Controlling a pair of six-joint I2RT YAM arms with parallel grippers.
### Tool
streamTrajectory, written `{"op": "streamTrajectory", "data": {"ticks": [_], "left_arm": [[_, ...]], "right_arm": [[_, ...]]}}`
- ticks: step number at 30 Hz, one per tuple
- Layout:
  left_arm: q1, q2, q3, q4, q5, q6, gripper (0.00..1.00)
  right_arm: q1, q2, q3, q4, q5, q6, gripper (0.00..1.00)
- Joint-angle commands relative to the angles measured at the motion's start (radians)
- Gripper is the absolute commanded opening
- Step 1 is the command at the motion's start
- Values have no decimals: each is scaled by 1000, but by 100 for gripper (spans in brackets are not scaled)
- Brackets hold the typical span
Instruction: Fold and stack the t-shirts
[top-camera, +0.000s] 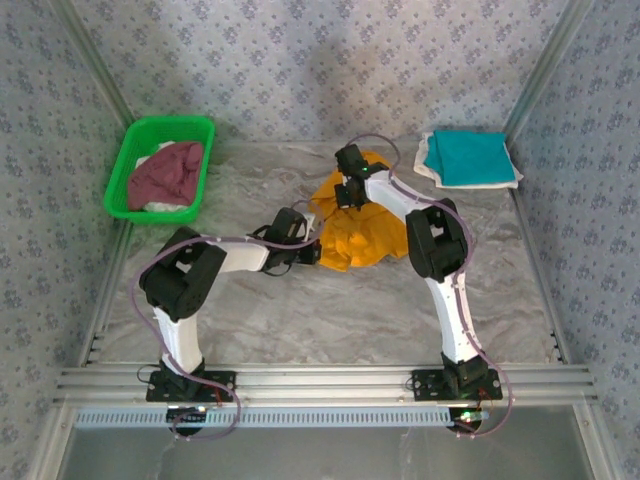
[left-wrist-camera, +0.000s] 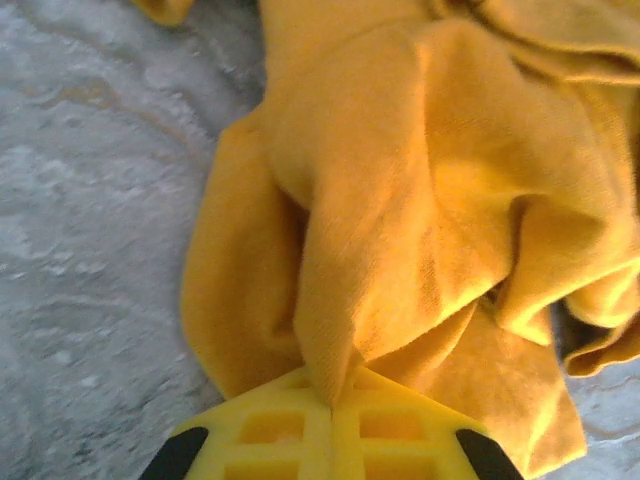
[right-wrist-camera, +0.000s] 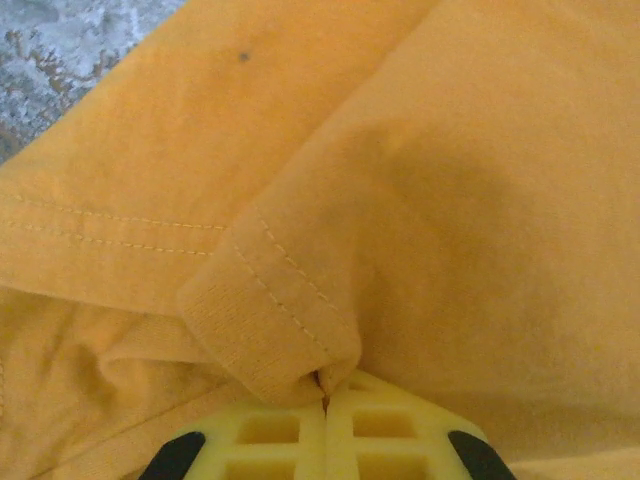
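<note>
My right gripper lifts toward the folded teal t-shirt next, since the orange t-shirt lies crumpled, then will release the hem high above the bare tabletop in front of the teal one.
A crumpled orange-yellow t-shirt (top-camera: 362, 232) lies in the middle of the table. My left gripper (top-camera: 312, 250) sits at its near left edge, shut on a pinched fold of the cloth (left-wrist-camera: 335, 330). My right gripper (top-camera: 347, 196) is at the shirt's far edge, shut on a stitched hem (right-wrist-camera: 280, 330). A teal t-shirt (top-camera: 470, 157) lies folded on a white one (top-camera: 428, 168) at the back right. A maroon t-shirt (top-camera: 168, 172) lies bunched in the green basket.
The green plastic basket (top-camera: 128, 165) stands at the back left, with white cloth (top-camera: 152, 204) under the maroon shirt. Patterned walls enclose the marbled table (top-camera: 300, 320) on three sides. A metal rail (top-camera: 320, 380) runs along the near edge.
</note>
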Motion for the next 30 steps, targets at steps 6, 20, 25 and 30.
{"op": "streamTrajectory", "data": {"ticks": [6,20,25,30], "left_arm": [[107,-230,-58,-142,-175,27,0],[311,-604,-7,-444,-236,184,0],[325,-704,43,-537,-283,242,0],[337,-792,49,-567,-319,263,0]], "right_arm": [[-47,-294,-170,35,-3,19,0],[-171,-833,-459,43,-56,15,0],[-204,-1030,-536,70,21,7,0],[-217,-1151,-594,121,110,2,0]]}}
